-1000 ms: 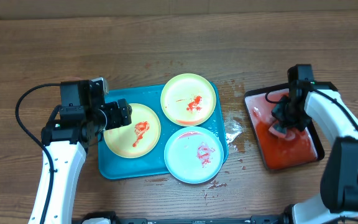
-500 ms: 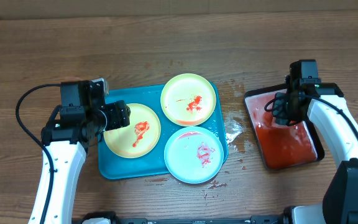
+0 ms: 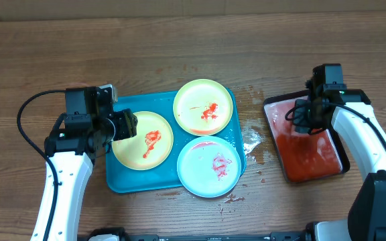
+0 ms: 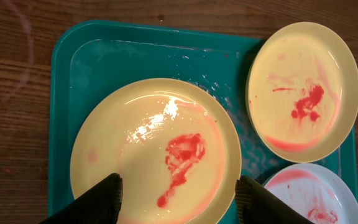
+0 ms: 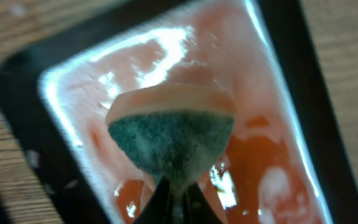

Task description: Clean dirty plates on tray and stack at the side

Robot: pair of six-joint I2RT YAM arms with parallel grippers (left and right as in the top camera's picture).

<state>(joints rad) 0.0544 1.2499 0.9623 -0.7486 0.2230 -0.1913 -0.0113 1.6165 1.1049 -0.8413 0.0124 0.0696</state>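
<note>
The right gripper comes down next to just inside the black tray's edge (image 3: 281, 127) (image 5: 102, 148) by the turquoise tray and opens. The sponge still hangs above the red liquid.
The turquoise tray (image 3: 130, 104) holds three plates smeared with red sauce: a yellow-green one at the left (image 3: 143, 142), a yellow-green one at the back (image 3: 203, 107) and a pale blue-white one at the front (image 3: 210, 166). My left gripper (image 3: 127, 125) is open above the left plate's near edge. In the left wrist view its fingers (image 4: 179, 190) straddle that plate (image 4: 148, 143). The back plate (image 4: 303, 87), the blue-white plate (image 4: 309, 198) and the tray (image 4: 67, 62) also show there. My right gripper (image 5: 176, 200) is shut on a sponge (image 5: 171, 134), its green side towards the camera.
A black tray (image 3: 271, 107) of red liquid (image 3: 310, 157) lies at the right, under my right gripper (image 3: 303, 119); it also shows in the right wrist view (image 5: 17, 87). Wet spills and red specks (image 3: 252, 144) lie on the wooden table between the two trays.
My right gripper has lifted the sponge out of the red liquid and moved toward the back of the black tray, and is still moving. The left arm has not moved.
</note>
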